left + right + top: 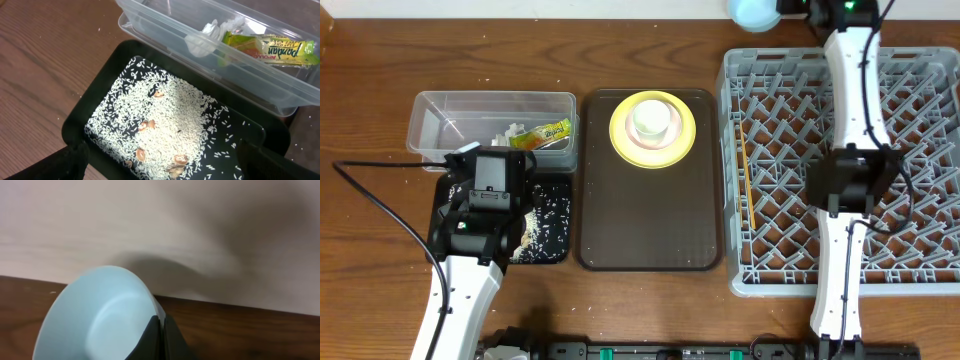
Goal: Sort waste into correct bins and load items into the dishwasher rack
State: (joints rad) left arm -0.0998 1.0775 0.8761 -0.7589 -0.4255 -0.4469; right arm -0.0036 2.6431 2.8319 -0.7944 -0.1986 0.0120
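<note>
The light blue bowl (pixel 752 12) comes back and tilts down with my right gripper next, for release in the rack's far corner (pixel 766 108) by the serving tray. Pegs there stand empty.
My left gripper (pixel 498 190) (pixel 162 170) hangs open over the near end of the black tray (pixel 558 245) (pixel 100 80), nothing between its fingers (pixel 65 162). White rice (pixel 170 115) with a few brown bits is spread in that tray. Behind it the clear tub (pixel 440 115) (pixel 165 20) holds the snack wrapper (pixel 545 133) (pixel 270 47) and the tissue (pixel 508 135) (pixel 210 35). My right gripper (pixel 790 8) (pixel 161 330) is shut on the rim of the light blue bowl (pixel 752 12) (pixel 100 315), beyond the far edge of the grey rack (pixel 790 70). Chopsticks (pixel 748 170) lie in the rack's left side.
A dark brown serving tray (pixel 650 220) lies between the bins and the rack. At its far end sits the yellow plate (pixel 620 130), carrying a pale pink bowl (pixel 655 138) with a white cup (pixel 653 118) in it. A black cable (pixel 380 200) loops left of my left arm.
</note>
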